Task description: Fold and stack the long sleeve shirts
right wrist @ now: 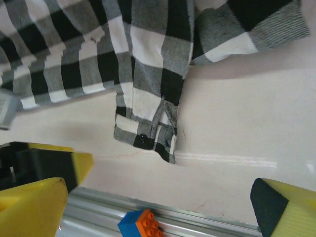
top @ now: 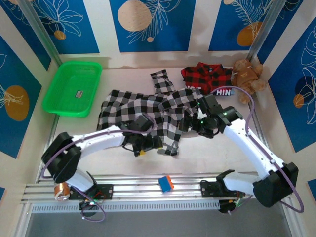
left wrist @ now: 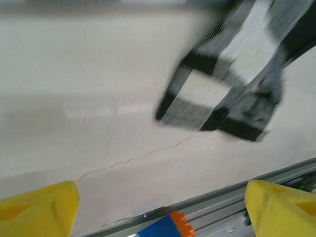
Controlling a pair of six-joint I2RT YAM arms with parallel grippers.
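Note:
My left gripper should next move down and across onto the checked shirt's sleeve cuff (top: 167, 148), which lies below on my right gripper's side, because my left gripper's fingers are over bare table.
The black-and-white checked shirt (top: 143, 111) lies spread and rumpled in the middle of the table, one sleeve cuff (right wrist: 148, 133) pointing toward the near rail. The red-and-black plaid shirt (top: 205, 76) with its black band of white letters lies bunched at the back right. My left gripper (top: 140, 145) hovers at the checked shirt's near edge. Its yellow fingertips (left wrist: 39, 210) stand wide apart over bare table, with the blurred cuff (left wrist: 222, 94) ahead of them. My right gripper (top: 196, 123) is at the shirt's right side, open (right wrist: 158, 210), with nothing between its fingers (right wrist: 286, 207).
A green plastic basket (top: 73, 88) stands at the back left. A brown teddy bear (top: 249, 74) sits at the back right beside the plaid shirt. A blue and orange brick (top: 166, 183) rests on the metal rail (top: 128, 190) along the near edge.

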